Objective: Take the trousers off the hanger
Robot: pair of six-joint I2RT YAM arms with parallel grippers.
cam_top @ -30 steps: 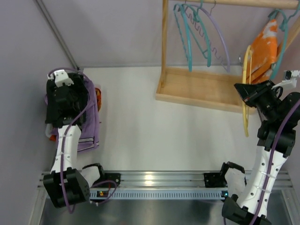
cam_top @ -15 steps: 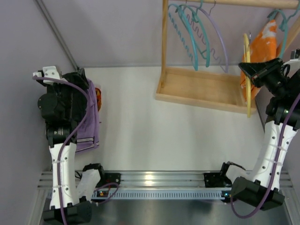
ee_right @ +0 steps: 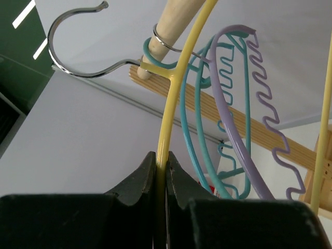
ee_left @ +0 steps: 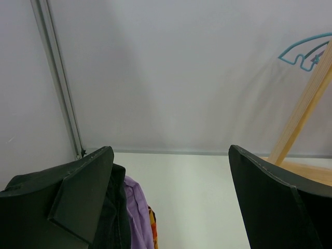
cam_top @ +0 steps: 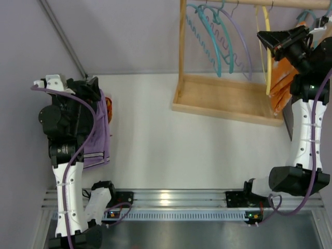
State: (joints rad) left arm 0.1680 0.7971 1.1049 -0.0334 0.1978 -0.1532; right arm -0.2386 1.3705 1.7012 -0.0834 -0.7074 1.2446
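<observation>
The hook's curl is still empty, so the robot's right gripper should next move outward and down and set the chrome hook (ee_right: 78, 67) over the wooden rod (ee_right: 178, 19) before it lets go of the yellow arm.
The thin yellow hanger (cam_top: 268, 57) hangs bare and upright by the wooden rod (cam_top: 280, 3) at the top right. My right gripper (cam_top: 261, 36) is shut on its yellow arm (ee_right: 174, 93), the fingertips (ee_right: 148, 166) pinching it on both sides. Its chrome hook (ee_right: 78, 67) curls just left of the rod's end (ee_right: 174, 18); I cannot tell whether it rests on the rod. The black trousers (ee_left: 116, 218) lie heaped at the far left, next to the purple shirt (ee_left: 136, 218). My left gripper (ee_left: 170, 150) hovers above them, open and holding nothing; the left arm (cam_top: 67, 114) hides most of them from the top.
The wooden rack's base tray (cam_top: 223, 98) stands at the back right. Teal hangers (cam_top: 207, 36) and a lilac hanger (cam_top: 241, 41) hang from the rod. An orange-and-white garment (cam_top: 282, 78) hangs at the far right. The purple shirt (cam_top: 98, 145) spreads under the left arm.
The right arm has lifted the yellow hanger from low at the right up to the rod. The left gripper has opened wide and risen off the clothes pile.
</observation>
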